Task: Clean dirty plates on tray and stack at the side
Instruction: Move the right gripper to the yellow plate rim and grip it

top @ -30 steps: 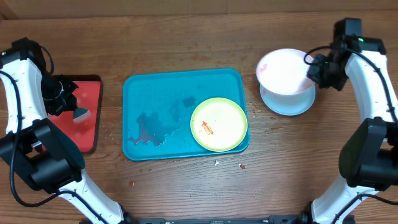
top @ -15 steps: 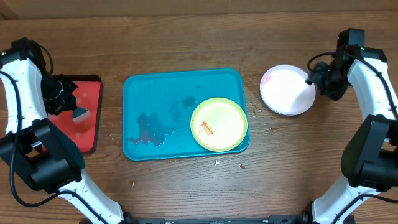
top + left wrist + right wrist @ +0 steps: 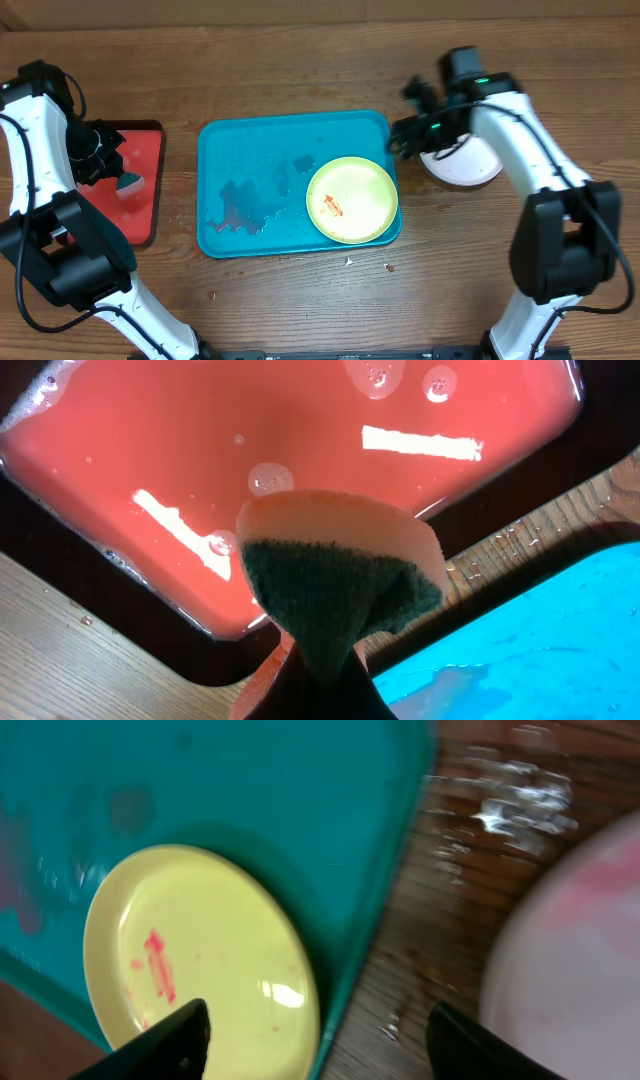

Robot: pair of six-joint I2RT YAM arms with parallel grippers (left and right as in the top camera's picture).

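My right gripper needs to go down, back and to the left in the overhead view next, onto the plate's far rim [image 3: 385, 173] [image 3: 287, 925], because the plate is still smeared red.
On the right end of the teal tray [image 3: 250, 150] lies a yellow-green plate [image 3: 352, 200] with a red smear. In the right wrist view the plate [image 3: 200, 960] is seen below the open right gripper [image 3: 320, 1050]. Nothing sits between that gripper's fingers [image 3: 170, 1040]. From overhead, the right gripper [image 3: 400, 135] hovers at the tray's right edge. A white plate [image 3: 468, 168] with faint pink marks rests on another plate to the right, partly under the arm. The left gripper [image 3: 115, 172] is shut on a green-and-cream sponge [image 3: 340, 580].
A smaller red tray [image 3: 140, 150] with a dark rim lies at the left, wet with soapy water [image 3: 200, 440]. Water and reddish smears cover the teal tray's left half [image 3: 240, 205]. Small crumbs lie on the wood [image 3: 388, 267] in front of the tray.
The right gripper let go of the white plate, which now lies stacked on a light-blue plate. It opened and swung left to the tray's right edge. The left arm has not moved.
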